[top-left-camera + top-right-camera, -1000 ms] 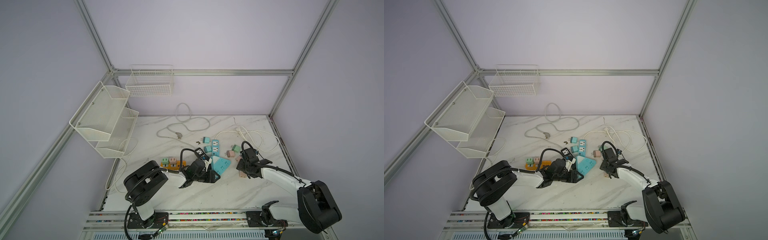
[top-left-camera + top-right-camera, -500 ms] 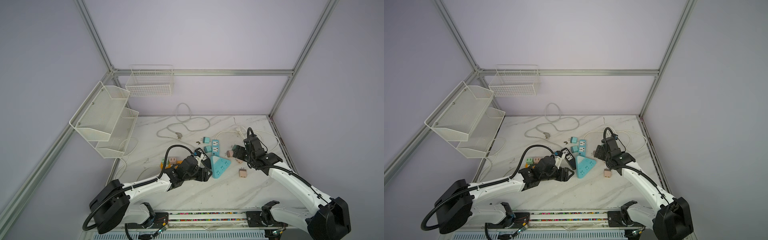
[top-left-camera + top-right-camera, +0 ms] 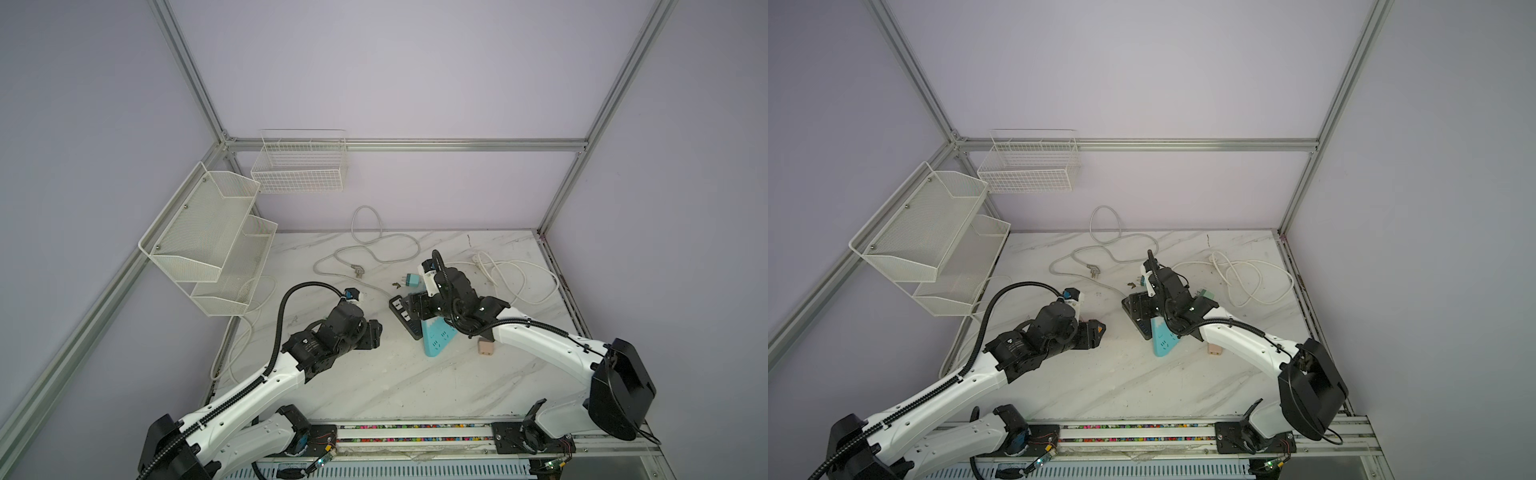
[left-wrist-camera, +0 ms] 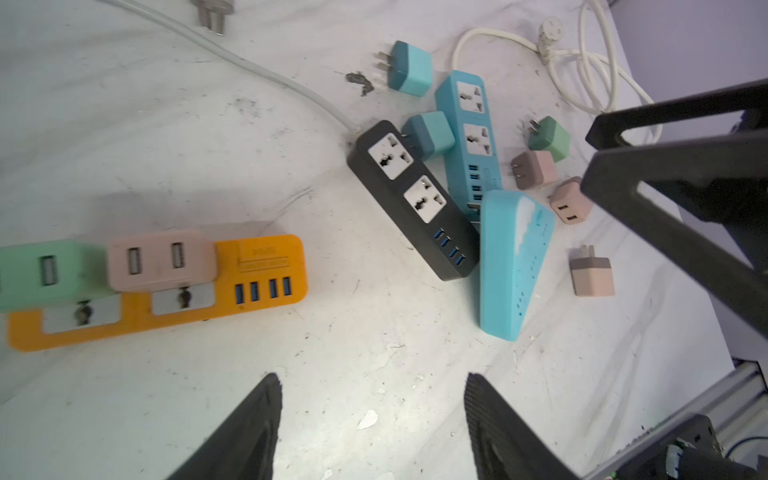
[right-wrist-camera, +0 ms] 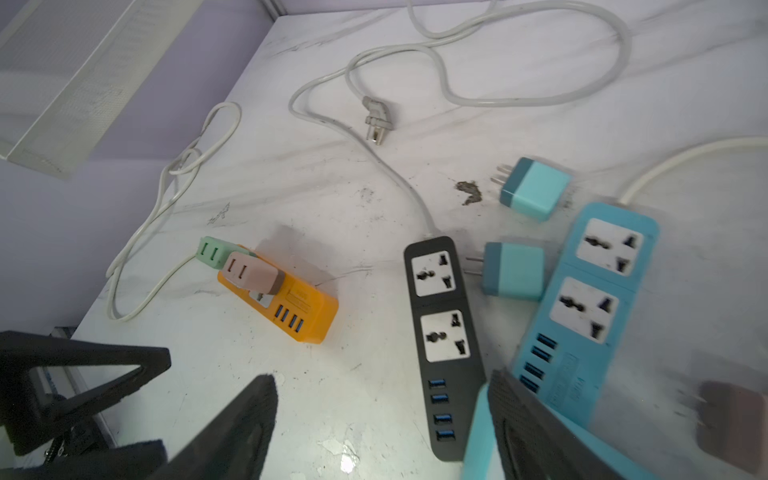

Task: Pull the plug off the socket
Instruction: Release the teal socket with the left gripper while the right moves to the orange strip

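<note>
The pink plug is still in its socket in the orange socket strip. My right gripper needs to move away from the black socket strip [image 5: 440, 332] and down onto the pink plug next.
An orange socket strip [image 4: 266, 270] lies on the marble table with a green plug [image 4: 50, 274] and a pink plug [image 4: 162, 259] seated in it; the strip [image 5: 299, 307] also shows in the right wrist view. In both top views my left arm covers it. My left gripper [image 4: 372, 386] [image 3: 372, 334] hangs open above the table just beside that strip, nothing between its fingers. My right gripper [image 5: 382, 386] [image 3: 415, 307] is open over the black strip [image 5: 440, 332], one finger above the light-blue triangular strip [image 3: 436, 338].
A blue strip [image 5: 594, 307] with bare sockets lies beside the black one. Several loose plugs lie around them, such as a teal plug [image 4: 409, 68] and a pink plug [image 3: 486, 347]. Cords [image 3: 515, 278] coil at the back. Wire racks [image 3: 216, 241] hang on the left wall.
My left gripper drew back leftward from the light-blue strip to the orange one. My right gripper rose and swung left over the black strip, leaving a pink plug on the table. Both opened wider.
</note>
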